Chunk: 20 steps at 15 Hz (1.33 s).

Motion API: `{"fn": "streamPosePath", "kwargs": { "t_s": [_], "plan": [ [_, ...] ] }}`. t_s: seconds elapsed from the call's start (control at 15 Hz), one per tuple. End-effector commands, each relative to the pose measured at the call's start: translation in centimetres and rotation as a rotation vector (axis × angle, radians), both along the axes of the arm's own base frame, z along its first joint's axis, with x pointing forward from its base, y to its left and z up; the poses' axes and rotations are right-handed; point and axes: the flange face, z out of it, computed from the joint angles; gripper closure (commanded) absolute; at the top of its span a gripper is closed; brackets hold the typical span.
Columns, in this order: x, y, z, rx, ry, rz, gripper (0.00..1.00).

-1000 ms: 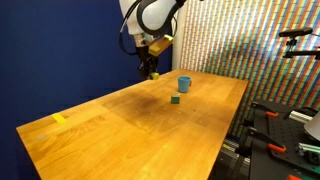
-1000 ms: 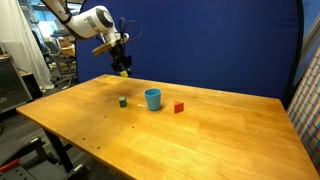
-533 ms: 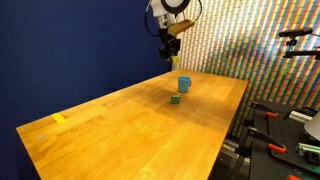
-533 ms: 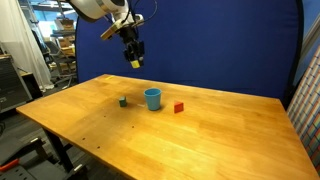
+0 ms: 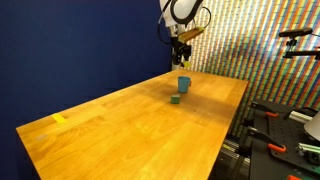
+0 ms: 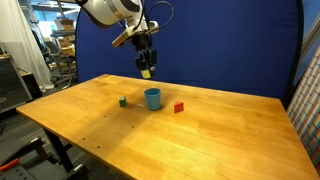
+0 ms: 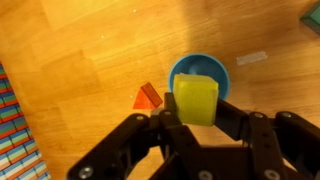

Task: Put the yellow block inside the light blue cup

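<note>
I will next lower my gripper a little toward the light blue cup's opening [image 6: 152, 91] [image 7: 198, 65] below it and let go, because the yellow block is hanging above the cup's rim.
My gripper [image 7: 198, 112] is shut on the yellow block [image 7: 197, 98] and holds it in the air above the table. In the wrist view the light blue cup [image 7: 185, 68] lies right below the block, partly hidden by it. In both exterior views the gripper [image 6: 147, 70] [image 5: 184, 62] hangs well above the cup [image 6: 152, 98] [image 5: 184, 84], with the yellow block [image 6: 147, 73] between its fingers.
A dark green cube [image 6: 123, 101] [image 5: 175, 99] sits on the wooden table [image 6: 200, 135] next to the cup. A red piece [image 6: 179, 107] [image 7: 147, 96] lies on the cup's other side. A flat pale yellow piece [image 5: 59, 119] lies near the far table end.
The gripper has carried the yellow block sideways and upward, from beside the cup to a spot above it. The cup and cubes have not moved.
</note>
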Motion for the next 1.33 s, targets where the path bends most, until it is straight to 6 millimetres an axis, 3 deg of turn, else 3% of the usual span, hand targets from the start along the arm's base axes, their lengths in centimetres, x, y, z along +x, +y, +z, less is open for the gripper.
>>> {"fn": "streamPosePath", "kwargs": {
  "t_s": [0.0, 0.13, 0.27, 0.4, 0.67, 0.8, 0.87, 0.93, 1.27],
  "plan": [
    [0.3, -1.1, -1.5, 0.003, -0.011, -0.02, 0.83],
    [0.5, -1.4, -2.6, 0.006, -0.006, -0.019, 0.83],
    [0.6, -1.6, -3.3, 0.005, 0.005, -0.018, 0.37],
    [0.5, -1.6, -3.7, 0.01, 0.013, -0.018, 0.34],
    [-0.1, -1.4, -2.8, 0.028, 0.019, -0.022, 0.04],
    [-1.4, -0.9, -1.2, 0.12, 0.048, -0.029, 0.0],
    [-0.2, -0.9, -3.6, 0.045, 0.038, -0.029, 0.07],
    [-0.3, -0.7, -3.1, 0.071, 0.044, -0.033, 0.0],
    [-0.8, -0.7, -2.1, 0.09, 0.044, -0.032, 0.0]
  ]
}}
